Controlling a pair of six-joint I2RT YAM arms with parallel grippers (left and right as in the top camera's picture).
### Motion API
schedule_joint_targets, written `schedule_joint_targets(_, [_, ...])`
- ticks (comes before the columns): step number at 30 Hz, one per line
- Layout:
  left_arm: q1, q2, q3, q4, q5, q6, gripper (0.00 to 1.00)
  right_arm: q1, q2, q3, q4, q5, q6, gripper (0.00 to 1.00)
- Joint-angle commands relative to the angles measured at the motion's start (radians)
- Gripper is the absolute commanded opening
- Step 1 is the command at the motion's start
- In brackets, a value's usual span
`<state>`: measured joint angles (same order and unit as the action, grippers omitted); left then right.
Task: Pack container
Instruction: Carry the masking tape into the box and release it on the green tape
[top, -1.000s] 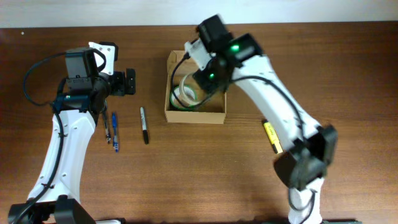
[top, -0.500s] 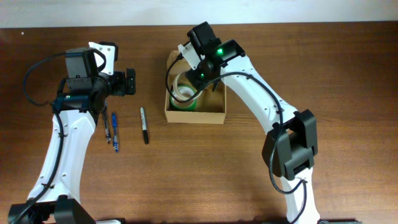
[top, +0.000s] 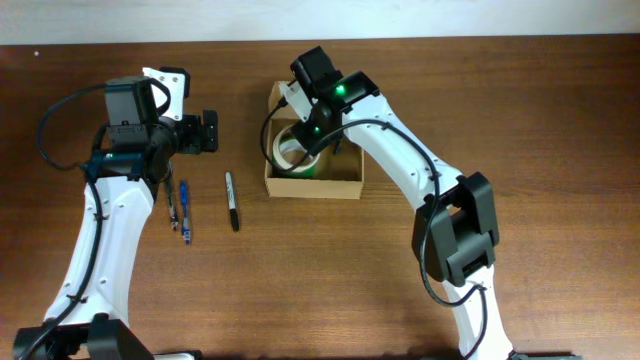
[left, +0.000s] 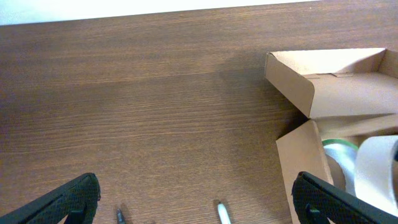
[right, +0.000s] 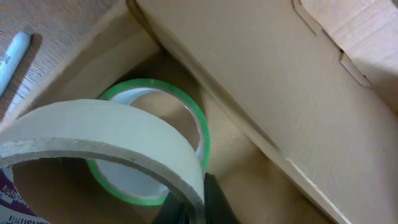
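Note:
The cream tape roll (right: 99, 134) still hangs above the green-edged one in the container, so my right gripper should move down until the roll rests on that one.
The tan cardboard container (top: 340, 184) stands open at mid-table, its flap lid (right: 261, 93) raised at the far side. A green-edged tape roll (right: 186, 112) lies flat on its floor. My right gripper (right: 196, 208) is inside the box, shut on the wall of a cream tape roll (right: 99, 134), held just above the green one. The cream roll also shows in the overhead view (top: 295, 152) and the left wrist view (left: 376, 168). My left gripper (top: 207, 131) is open and empty, left of the box, above the table.
A black marker (top: 232, 201) and a blue pen (top: 185, 212) beside a dark pen lie on the wood table left of the box. A white marker tip (left: 222, 213) shows between my left fingers. The table's back edge meets a white wall.
My right arm has swung left and down into the box, carrying the cream roll toward the box's left side over the green roll. The left arm has not moved.

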<state>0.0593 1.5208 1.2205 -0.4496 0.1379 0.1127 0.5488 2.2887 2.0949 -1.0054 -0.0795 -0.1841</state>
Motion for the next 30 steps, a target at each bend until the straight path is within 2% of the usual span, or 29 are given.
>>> schedule_joint_targets(1, [0.002, 0.005, 0.014, 0.000, -0.004, 0.017, 0.99, 0.012, 0.032, -0.014, 0.013, -0.013, 0.009, 0.04])
schedule_joint_targets(13, [0.002, 0.005, 0.014, 0.000, -0.004, 0.017, 0.99, 0.012, 0.061, -0.014, 0.006, -0.013, 0.009, 0.04])
schedule_joint_targets(17, [0.002, 0.005, 0.014, 0.000, -0.004, 0.017, 0.99, 0.012, 0.043, -0.011, -0.026, -0.013, 0.009, 0.36])
schedule_joint_targets(25, [0.002, 0.005, 0.014, 0.000, -0.004, 0.017, 0.99, 0.012, -0.095, 0.039, -0.074, -0.012, 0.009, 0.40])
schedule_joint_targets(30, [0.002, 0.005, 0.014, 0.000, -0.004, 0.017, 0.99, 0.005, -0.272, 0.064, -0.079, 0.045, 0.009, 0.50])
